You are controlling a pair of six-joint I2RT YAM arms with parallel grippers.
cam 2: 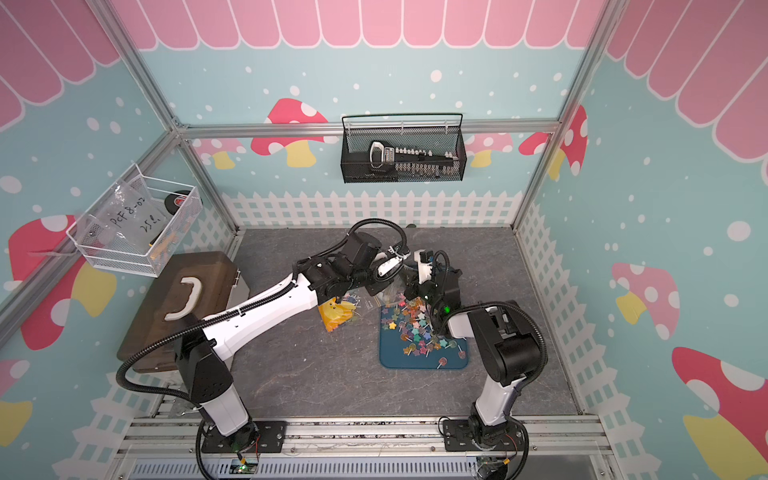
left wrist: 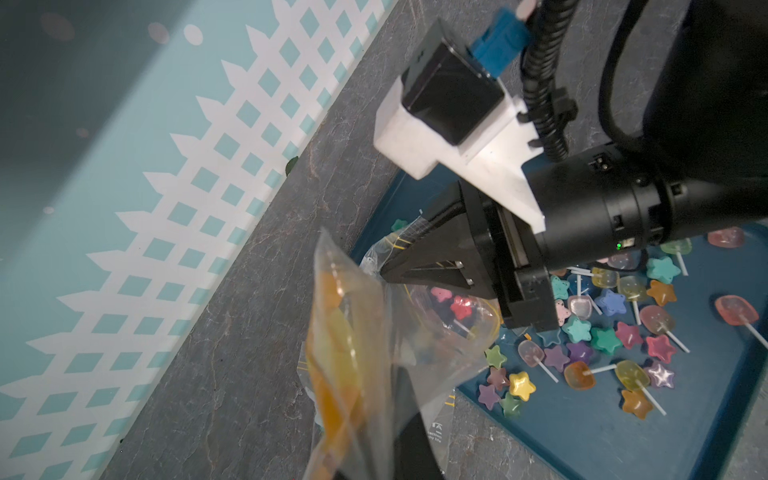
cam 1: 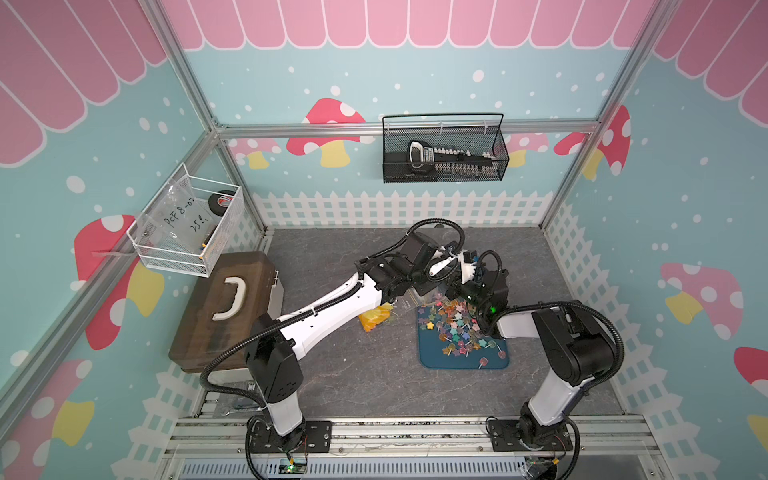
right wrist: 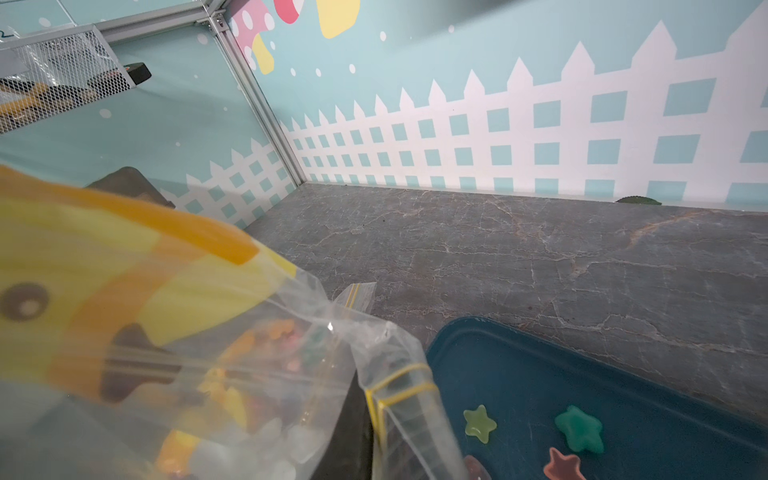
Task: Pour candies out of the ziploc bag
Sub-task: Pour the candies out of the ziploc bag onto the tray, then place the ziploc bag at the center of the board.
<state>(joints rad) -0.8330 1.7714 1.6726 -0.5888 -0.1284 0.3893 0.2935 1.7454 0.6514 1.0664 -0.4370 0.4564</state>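
The left gripper moves back and down toward the brown case next to let go of the ziploc bag on the tabletop by the case (cam 2: 291,335), where the tabletop is bare.
The ziploc bag (cam 1: 376,318) is clear with a yellow and orange printed part, and hangs tilted over the far left corner of the blue tray (cam 1: 463,361). My left gripper (left wrist: 397,399) is shut on the bag, its dark finger showing through the plastic. My right gripper (left wrist: 384,272) is shut on the bag's clear edge by the yellow zip lines (right wrist: 399,390). Many candies (cam 1: 457,328) lie heaped on the tray as stars and round lollipops (left wrist: 602,332) in mixed colours. A few candies (left wrist: 459,305) sit inside the bag.
A brown case with a white handle (cam 1: 224,307) lies at the left. Above it a white wire basket (cam 1: 187,224) hangs on the side wall. A black mesh basket (cam 1: 444,149) hangs on the back wall. Both arms meet near the tray's far end.
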